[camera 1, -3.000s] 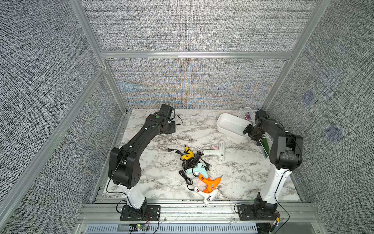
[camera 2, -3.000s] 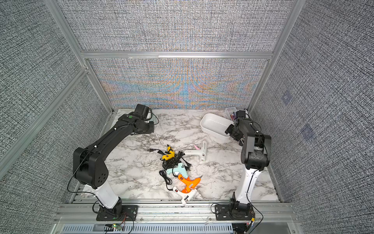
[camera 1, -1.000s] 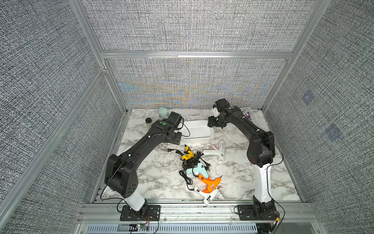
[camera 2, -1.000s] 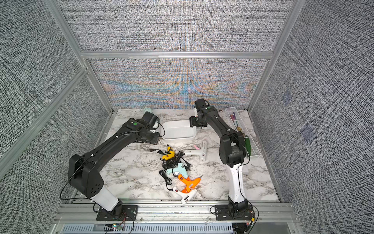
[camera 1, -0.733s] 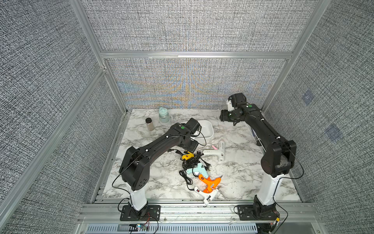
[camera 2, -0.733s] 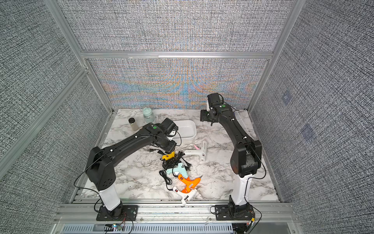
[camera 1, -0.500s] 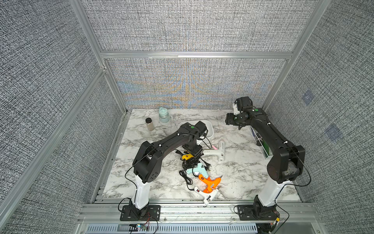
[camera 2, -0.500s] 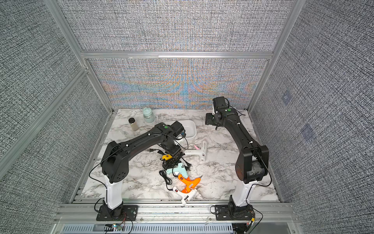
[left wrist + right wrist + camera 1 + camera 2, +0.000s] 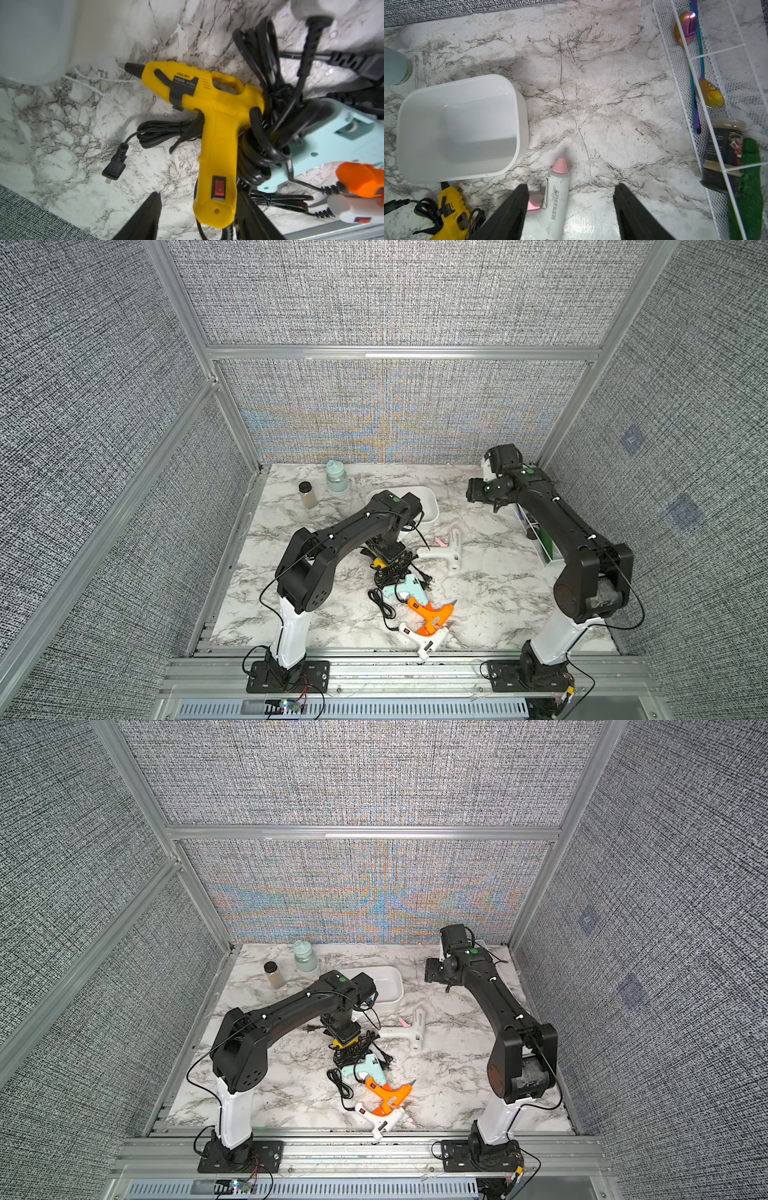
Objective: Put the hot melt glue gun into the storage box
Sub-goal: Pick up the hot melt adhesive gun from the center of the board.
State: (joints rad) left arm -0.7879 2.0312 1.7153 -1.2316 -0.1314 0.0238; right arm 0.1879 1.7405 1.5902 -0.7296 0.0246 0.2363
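My left gripper moves down onto the yellow gun's handle (image 9: 218,186) next and closes beside the red switch, since the open fingers already straddle the handle's end.
The storage box (image 9: 428,506) (image 9: 390,986) (image 9: 460,126) is a white tub, empty, at the middle back of the marble table. Several glue guns lie in front of it: yellow (image 9: 216,128) (image 9: 341,1046), white with a pink nozzle (image 9: 446,549) (image 9: 557,197), light blue (image 9: 405,587), orange (image 9: 430,614) and white (image 9: 424,641). My left gripper (image 9: 198,195) (image 9: 384,551) points down over the yellow gun, open, its fingers either side of the handle's butt. My right gripper (image 9: 572,187) (image 9: 473,494) hangs open and empty above the back right of the table.
Black cords (image 9: 268,108) tangle around the yellow and blue guns. A teal bottle (image 9: 336,477) and a small jar (image 9: 307,494) stand at the back left. A white mesh divided tray (image 9: 708,116) with spoons runs along the right edge.
The box stayed at the middle back, while my right gripper drew back to the right. My left arm swung in from the back left onto the yellow gun.
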